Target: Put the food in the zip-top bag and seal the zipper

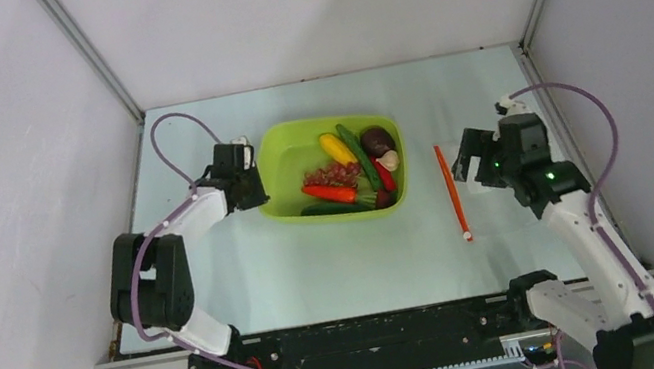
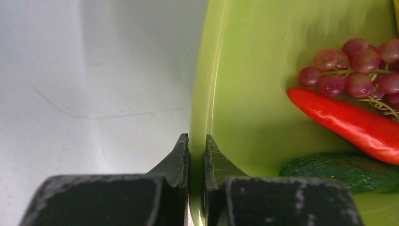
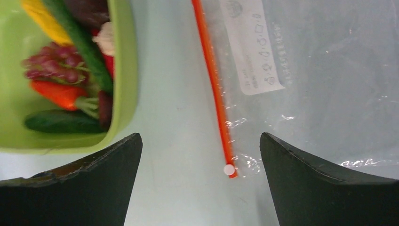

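I should next lower my right gripper, fingers open, onto the zipper's upper strip (image 1: 450, 185) (image 3: 222, 110) beside the label's near end, because that orange-red line runs lengthwise between its fingers.
The food lies in a lime-green tray (image 1: 290, 158): orange carrot (image 1: 330, 193), grapes (image 1: 332, 175), long yellow vegetable (image 1: 335, 148), long green cucumber (image 1: 357, 147), maroon ball (image 1: 377, 141), garlic (image 1: 388, 160), red chili (image 1: 387, 178). My left gripper (image 1: 255, 189) is shut on the tray's left rim (image 2: 202, 94); the grapes (image 2: 357, 70) and carrot (image 2: 353, 122) lie just inside. The clear zip-top bag (image 3: 329, 84) lies flat to the right of the tray, with its white label (image 3: 254, 47). Its orange-red zipper (image 3: 214, 84) ends at a small white slider (image 3: 229, 169). My right gripper (image 3: 201, 141) is open above the zipper's near end, holding nothing.
A dark green piece (image 2: 343, 169) lies at the tray's near wall. White walls close in the table on three sides. The right arm (image 1: 558, 194) stands over the bag's near right part.
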Controlling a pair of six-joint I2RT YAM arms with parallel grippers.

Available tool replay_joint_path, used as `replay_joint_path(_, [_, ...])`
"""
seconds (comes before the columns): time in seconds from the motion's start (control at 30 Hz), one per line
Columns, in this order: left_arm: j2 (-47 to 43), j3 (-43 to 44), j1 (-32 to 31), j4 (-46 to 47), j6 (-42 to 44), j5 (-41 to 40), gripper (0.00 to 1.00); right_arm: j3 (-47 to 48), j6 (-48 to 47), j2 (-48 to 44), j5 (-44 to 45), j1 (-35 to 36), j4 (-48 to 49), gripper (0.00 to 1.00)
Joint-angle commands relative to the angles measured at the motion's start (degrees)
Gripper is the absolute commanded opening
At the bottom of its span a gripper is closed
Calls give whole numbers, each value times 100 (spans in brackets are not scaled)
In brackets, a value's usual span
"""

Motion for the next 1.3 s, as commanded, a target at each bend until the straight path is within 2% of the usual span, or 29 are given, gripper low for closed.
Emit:
replay_joint_path(0.0, [-460,-280,-55,-45,69,-66,10,16,-79,623,1514,507,72,100])
replay_joint_path(0.1, [-622,-311,-72,-52,41,-57,17,16,-110,1192,1767,623,261,100])
replay_joint_path(0.17, [-734,-310,-77,-82,36,-57,27,16,-182,1500,1854,699,423,98])
replay_joint_path(0.23, [-878,-301,-77,-141,-5,-56,42,28,-283,1793,1970,797,569,97])
replay_joint_path(0.3, [-1070,-270,-81,-239,-64,-63,75,81,-414,2072,2094,892,622,96])
replay_joint_path(0.37, [-1323,-208,-77,-320,-153,-81,97,162,-552,2375,2235,991,655,96])
replay_joint_path(0.6, [-2457,192,-82,-456,-750,-446,100,641,-812,3519,2689,1225,723,89])
replay_joint_path(0.77, [-2987,36,-78,-485,-1018,-734,100,947,-794,4246,3164,1404,668,84])
replay_joint_path(0.87, [-3221,-274,-79,-231,-1131,-675,100,1102,-695,4583,3523,1462,508,70])
replay_joint_path(1.07, [-3261,-787,-169,194,-1454,-150,100,1167,-522,4859,3784,1520,331,52])
replay_joint_path(1.13, [-3211,-805,-237,156,-1454,-115,100,1179,-434,4904,3895,1525,294,43])
replay_joint_path(1.27, [-3201,-829,-419,216,-1416,-71,100,1181,-199,4857,4184,1527,243,12])
